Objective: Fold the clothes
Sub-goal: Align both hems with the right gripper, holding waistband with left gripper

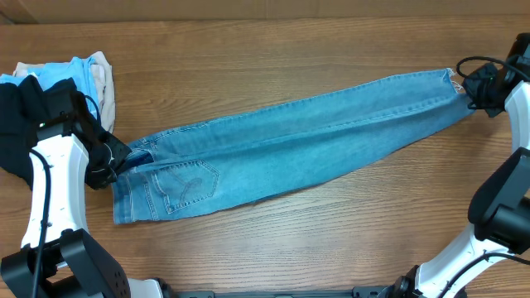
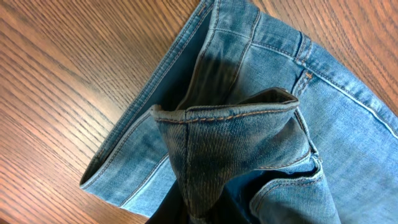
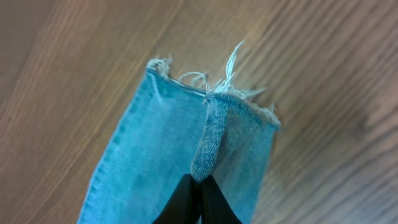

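My right gripper holds the jeans' pinched fold. Next, it will pull the fold outward toward the jeans' far edge by the frayed hem (image 1: 445, 75) (image 3: 151, 78) and then open.
The light blue jeans (image 1: 281, 149) lie stretched across the table, waist at the left, frayed leg hems at the far right. A stitched back pocket (image 1: 189, 184) faces up. My left gripper (image 1: 116, 161) is shut on the waistband (image 2: 224, 115), which bunches up in front of the left wrist camera; its fingertips are hidden by denim. My right gripper (image 1: 474, 89) is shut on a pinched ridge of the hem end (image 3: 208, 140), with frayed threads (image 3: 230, 65) beyond it.
A pile of other garments sits at the far left: black (image 1: 25, 116), light blue (image 1: 58, 70) and beige (image 1: 101, 74). Bare wooden table (image 1: 265, 50) lies behind and in front of the jeans.
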